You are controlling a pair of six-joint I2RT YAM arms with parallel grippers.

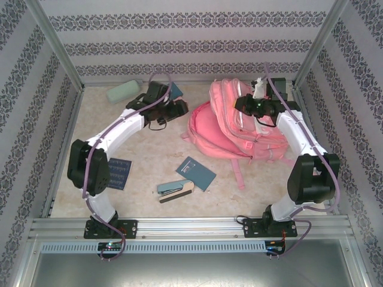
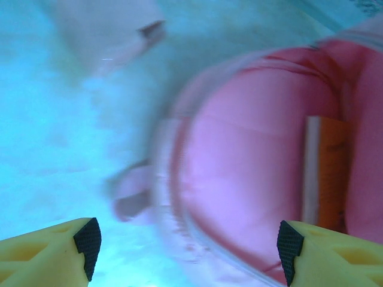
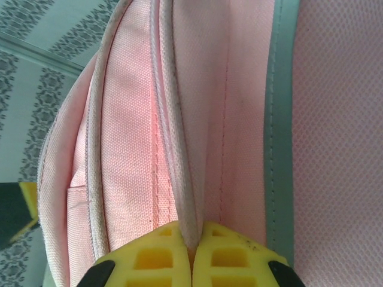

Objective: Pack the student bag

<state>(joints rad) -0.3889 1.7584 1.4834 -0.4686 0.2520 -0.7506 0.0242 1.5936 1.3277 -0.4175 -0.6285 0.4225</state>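
The bag's raised top still leaves the bag gaping, so the robot's right gripper needs to come down toward the bag's opening (image 1: 208, 127) and let go of the pale piped seam there.
The pink student bag (image 1: 239, 128) lies on the table at centre right, its straps trailing toward the front. My right gripper (image 1: 252, 106) grips the bag's top. In the right wrist view my right gripper (image 3: 191, 251) is shut on a pale piped seam of the student bag (image 3: 137, 131). My left gripper (image 1: 178, 111) stands open just left of the bag with nothing between its fingers. The left wrist view is blurred: my left gripper (image 2: 188, 248) faces the student bag (image 2: 251, 167), and an orange edge (image 2: 332, 173) shows inside it.
A blue booklet (image 1: 196, 173) and a stapler (image 1: 175, 191) lie in front of the bag. A dark blue card (image 1: 118, 173) lies beside the left arm. At the back left rests a pale green pouch (image 1: 122, 92). Patterned walls enclose the table.
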